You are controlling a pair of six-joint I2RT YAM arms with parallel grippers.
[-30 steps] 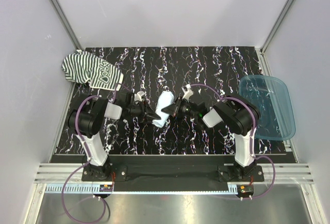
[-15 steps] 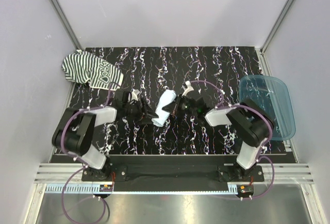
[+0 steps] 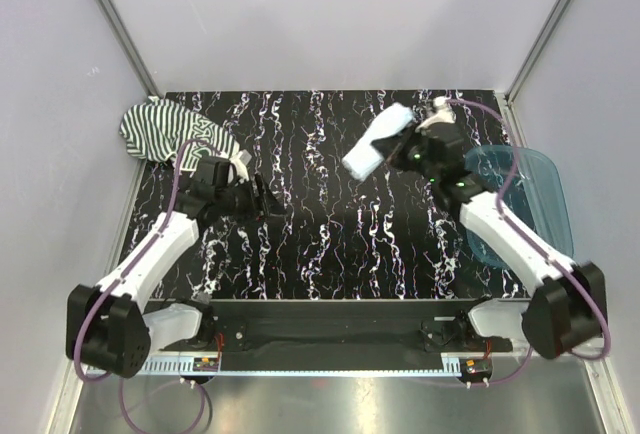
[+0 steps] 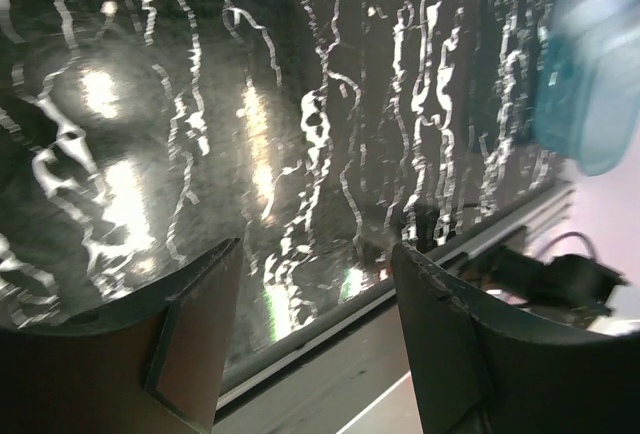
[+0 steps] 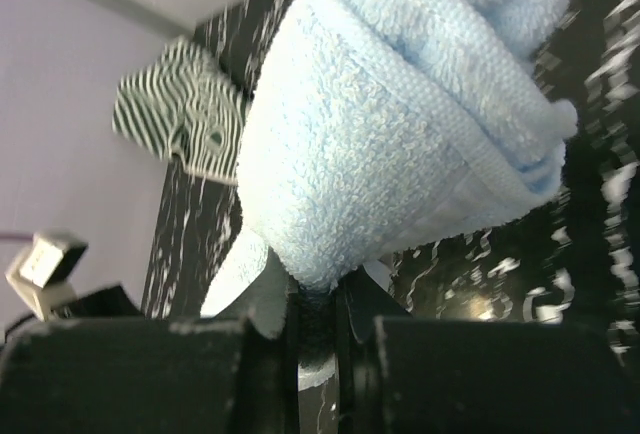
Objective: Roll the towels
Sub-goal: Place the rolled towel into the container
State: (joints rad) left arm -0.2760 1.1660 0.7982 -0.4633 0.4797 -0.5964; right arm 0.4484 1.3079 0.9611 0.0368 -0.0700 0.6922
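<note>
The pale blue towel [image 3: 377, 140] is rolled, so I need to move my right gripper to the right in the top view, lower it into the tray's far end [image 3: 524, 176] and let go.
The pale blue towel [image 3: 377, 140], rolled into a bundle, hangs in my right gripper [image 3: 400, 144], held up over the back right of the mat. In the right wrist view the towel [image 5: 400, 124] fills the frame and the jaws are shut on its lower edge. The striped towel [image 3: 172, 136] lies crumpled at the back left corner; it also shows in the right wrist view [image 5: 180, 109]. My left gripper [image 3: 262, 197] is open and empty, just right of the striped towel, over the mat [image 4: 300, 104].
A translucent blue plastic tray [image 3: 535, 204] sits at the right edge of the black marbled mat [image 3: 320, 244]; it also shows in the left wrist view [image 4: 595, 64]. White enclosure walls stand close on the left, back and right.
My right arm has lifted the pale blue towel off the mat's middle and carried it back and right. My left gripper has let go, opened and drawn back left.
</note>
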